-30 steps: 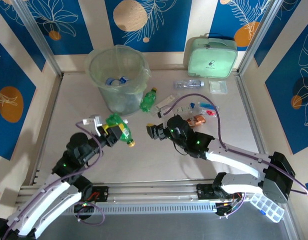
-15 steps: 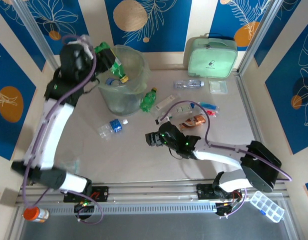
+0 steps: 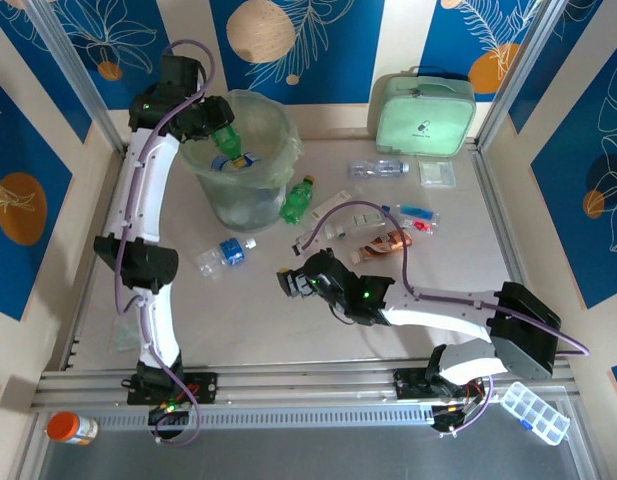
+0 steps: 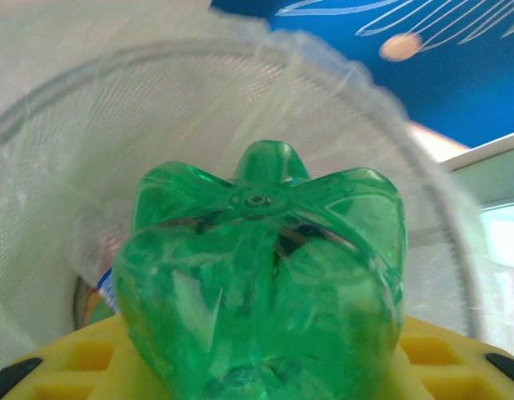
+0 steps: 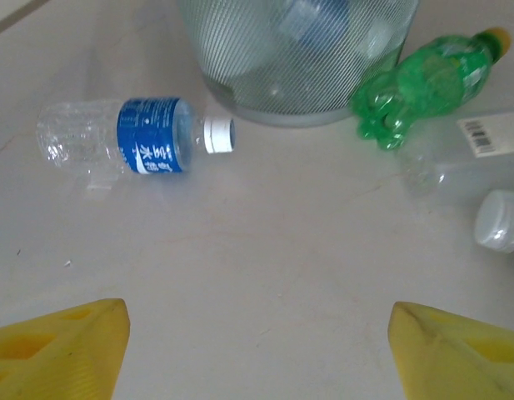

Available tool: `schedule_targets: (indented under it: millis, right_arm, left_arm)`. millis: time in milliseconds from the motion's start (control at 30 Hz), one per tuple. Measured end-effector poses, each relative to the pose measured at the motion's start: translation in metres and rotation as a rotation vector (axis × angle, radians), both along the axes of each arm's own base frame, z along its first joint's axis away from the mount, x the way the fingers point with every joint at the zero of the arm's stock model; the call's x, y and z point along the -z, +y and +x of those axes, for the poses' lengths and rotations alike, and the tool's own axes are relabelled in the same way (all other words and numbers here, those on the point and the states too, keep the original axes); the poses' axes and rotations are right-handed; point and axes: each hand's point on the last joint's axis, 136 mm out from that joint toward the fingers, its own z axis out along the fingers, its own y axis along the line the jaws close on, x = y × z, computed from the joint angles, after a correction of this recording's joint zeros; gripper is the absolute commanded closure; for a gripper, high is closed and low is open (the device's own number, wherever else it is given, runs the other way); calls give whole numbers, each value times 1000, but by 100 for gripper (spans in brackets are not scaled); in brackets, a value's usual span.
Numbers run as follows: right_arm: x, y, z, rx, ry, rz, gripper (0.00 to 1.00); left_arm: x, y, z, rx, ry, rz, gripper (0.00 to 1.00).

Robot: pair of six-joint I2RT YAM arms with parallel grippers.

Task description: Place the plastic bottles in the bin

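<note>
The left gripper moves down into the bin's opening [image 4: 194,117] next and releases the green plastic bottle inside, since the bottle already hangs within the bin's lined rim [image 4: 381,108].
My left gripper [image 3: 214,126] is shut on a green plastic bottle [image 3: 226,141] and holds it over the open mouth of the bin [image 3: 285,141], cap pointing down. In the left wrist view the green bottle's base [image 4: 265,258] sits between my yellow fingers [image 4: 69,358], with the bin's lined rim [image 4: 381,108] around it. My right gripper [image 3: 288,283] hangs open low over the table. Ahead of it lie a clear bottle with a blue label [image 5: 132,146] and a green bottle [image 5: 423,87] against the bin's base [image 5: 298,58]. A third clear bottle [image 3: 378,168] lies far back.
A mint-green zipped case [image 3: 425,112] stands at the back right. Small packets and tubes [image 3: 388,225] lie right of the middle. An orange-capped jar [image 3: 71,428] and a clear compartment box [image 3: 533,415] sit beyond the near rail. Metal posts frame the table.
My left arm has swung up from the near table to the bin, carrying the green bottle over its mouth. The right gripper has slid left toward the blue-labelled bottle.
</note>
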Motion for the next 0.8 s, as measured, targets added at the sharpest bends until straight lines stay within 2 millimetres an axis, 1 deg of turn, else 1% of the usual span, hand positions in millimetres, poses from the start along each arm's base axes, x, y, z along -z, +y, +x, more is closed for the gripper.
schedule_targets:
  millis: [100,167,267,333,433,500,667,700,733,800]
  right_arm:
    - [-9,-4,1,15,-28,8,18]
    - [-10,-5,3,24,-37,4,18]
    - [-10,-6,4,31,-41,1,18]
    - [-9,-7,4,34,-41,-3,18]
    - [-5,-6,4,35,-36,-13,18]
    - [-4,-7,4,35,-34,-19,18]
    - [-3,-7,4,34,-36,-23,18]
    - [-3,-6,5,33,-36,-25,18]
    - [-2,-6,4,30,-36,-30,18]
    - [1,-5,3,25,-35,-39,18]
  left_arm:
    - [26,3,2,-5,69,42,57]
    - [41,6,4,-9,107,78,56]
    - [59,11,5,-19,150,132,53]
    - [67,13,5,-18,169,163,50]
    - [79,14,6,-9,194,197,43]
    - [88,15,8,-3,212,214,40]
    - [106,14,12,15,247,241,31]
    - [110,13,12,21,254,242,28]
    - [114,11,13,26,261,241,23]
    - [117,8,13,42,269,230,19]
